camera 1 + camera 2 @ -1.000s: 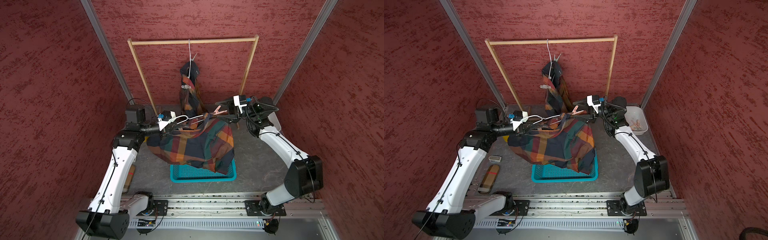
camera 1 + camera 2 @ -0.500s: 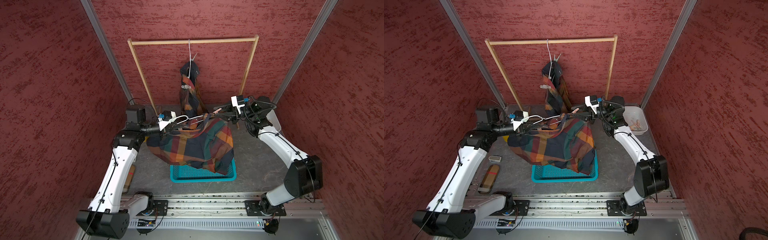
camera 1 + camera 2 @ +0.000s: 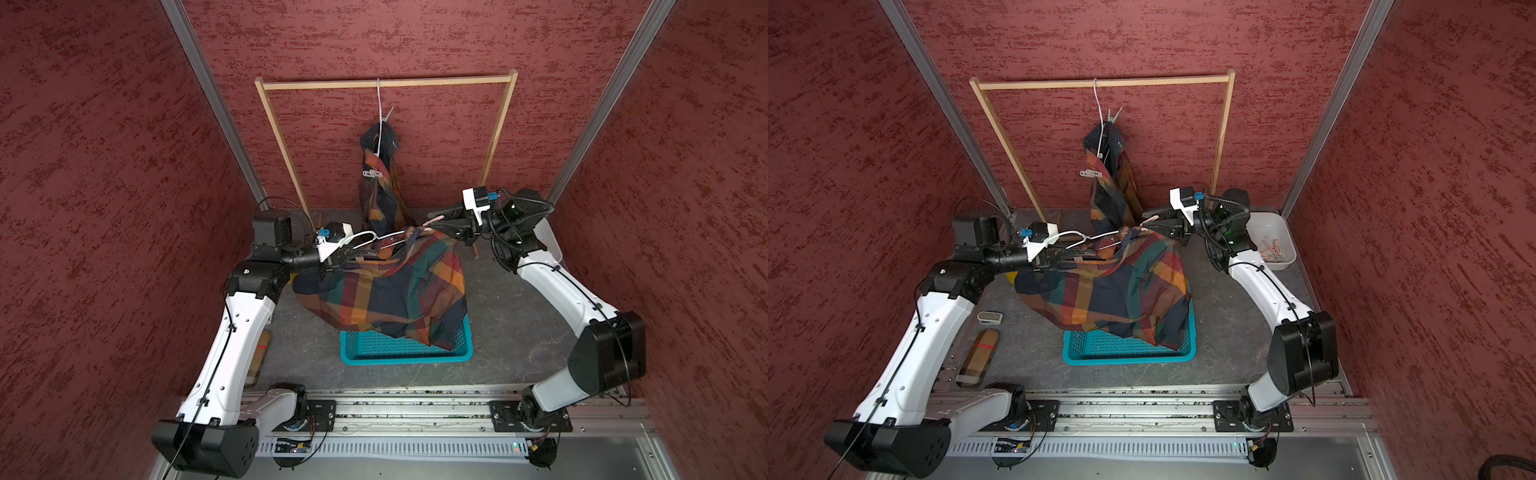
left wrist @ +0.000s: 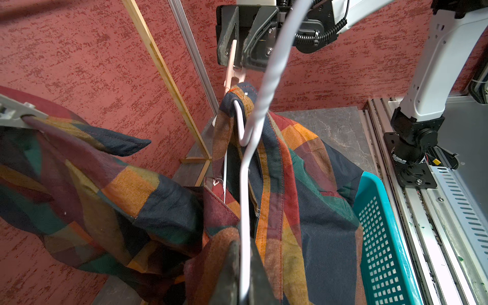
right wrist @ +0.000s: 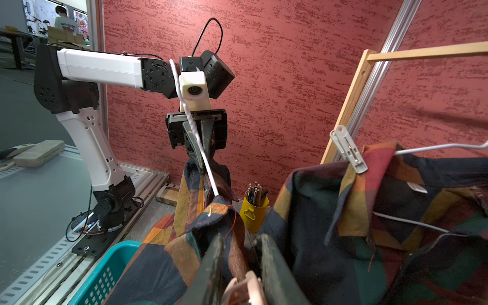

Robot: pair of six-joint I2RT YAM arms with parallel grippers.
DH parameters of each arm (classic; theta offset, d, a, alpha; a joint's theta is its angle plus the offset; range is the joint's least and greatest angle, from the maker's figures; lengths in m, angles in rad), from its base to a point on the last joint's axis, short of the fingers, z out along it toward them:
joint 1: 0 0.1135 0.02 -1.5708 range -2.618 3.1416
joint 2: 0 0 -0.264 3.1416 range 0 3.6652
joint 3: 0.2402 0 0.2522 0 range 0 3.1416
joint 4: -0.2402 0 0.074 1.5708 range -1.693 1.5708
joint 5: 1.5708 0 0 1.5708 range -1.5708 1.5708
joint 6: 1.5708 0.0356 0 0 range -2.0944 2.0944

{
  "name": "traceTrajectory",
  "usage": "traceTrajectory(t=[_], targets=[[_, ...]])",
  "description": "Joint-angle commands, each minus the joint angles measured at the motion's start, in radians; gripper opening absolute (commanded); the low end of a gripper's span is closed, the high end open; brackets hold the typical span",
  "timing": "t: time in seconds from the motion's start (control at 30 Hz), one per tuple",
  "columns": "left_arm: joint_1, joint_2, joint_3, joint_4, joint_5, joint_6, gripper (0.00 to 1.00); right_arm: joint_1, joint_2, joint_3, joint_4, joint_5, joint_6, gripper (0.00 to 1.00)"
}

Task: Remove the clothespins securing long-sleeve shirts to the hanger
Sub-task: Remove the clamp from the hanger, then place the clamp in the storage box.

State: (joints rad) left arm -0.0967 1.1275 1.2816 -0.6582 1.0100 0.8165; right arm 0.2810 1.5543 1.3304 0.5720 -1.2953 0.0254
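Observation:
The robot's right gripper needs to pull the pink clothespin off the end of the hanger next and lower it into the white bin (image 3: 1272,240) to let go of it there, since loose clothespins lie in that bin.
A plaid long-sleeve shirt (image 3: 399,286) hangs on a white wire hanger (image 3: 365,237) over the basket. My left gripper (image 4: 244,277) is shut on the hanger's wire. A pink clothespin (image 4: 232,71) is squeezed open at the shirt's cloth by the hanger's end. My right gripper (image 5: 240,264) is shut on its handles (image 5: 245,287), and in a top view it shows at the same spot (image 3: 436,222). A whitish-grey clothespin (image 5: 348,150) grips the collar of a second plaid shirt (image 3: 380,183), which hangs on the rack with another pale clothespin (image 3: 372,173) on it.
A wooden rack (image 3: 386,83) stands at the back wall. A teal basket (image 3: 407,353) sits under the held shirt. A white bin (image 3: 1273,245) with loose clothespins is at the back right. A yellow can (image 5: 254,214) and a brown case (image 3: 978,357) lie on the floor.
My right gripper has closed its jaws on the pink clothespin's handles. The left gripper has stayed shut on the hanger.

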Motion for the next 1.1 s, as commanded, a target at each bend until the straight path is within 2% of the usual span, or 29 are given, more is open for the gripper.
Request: traceTrajectory(t=[0.0, 0.1, 0.2, 0.33, 0.47, 0.6, 0.7, 1.07], targets=[[-0.006, 0.003, 0.005, 0.003, -0.018, 0.013, 0.00, 0.004, -0.051, 0.023, -0.056, 0.070, -0.013, 0.00], [-0.008, -0.001, -0.006, 0.018, -0.031, 0.003, 0.00, -0.019, -0.095, 0.031, -0.176, 0.181, -0.069, 0.00], [-0.010, -0.017, -0.023, 0.050, -0.044, -0.013, 0.00, -0.069, -0.184, -0.009, -0.208, 0.321, -0.034, 0.00], [-0.011, -0.035, -0.043, 0.099, -0.043, -0.046, 0.00, -0.099, -0.277, -0.077, -0.341, 0.651, -0.056, 0.00], [-0.017, -0.034, -0.055, 0.132, -0.041, -0.066, 0.00, -0.163, -0.315, -0.156, -0.410, 0.822, 0.009, 0.00], [-0.026, -0.032, -0.050, 0.121, -0.043, -0.065, 0.00, -0.273, -0.330, -0.241, -0.423, 0.892, 0.109, 0.00], [-0.029, -0.042, -0.051, 0.113, -0.043, -0.062, 0.00, -0.362, -0.282, -0.261, -0.438, 0.906, 0.162, 0.00], [-0.046, -0.041, -0.053, 0.102, -0.057, -0.060, 0.00, -0.517, 0.063, -0.184, -0.382, 1.021, 0.199, 0.00]])
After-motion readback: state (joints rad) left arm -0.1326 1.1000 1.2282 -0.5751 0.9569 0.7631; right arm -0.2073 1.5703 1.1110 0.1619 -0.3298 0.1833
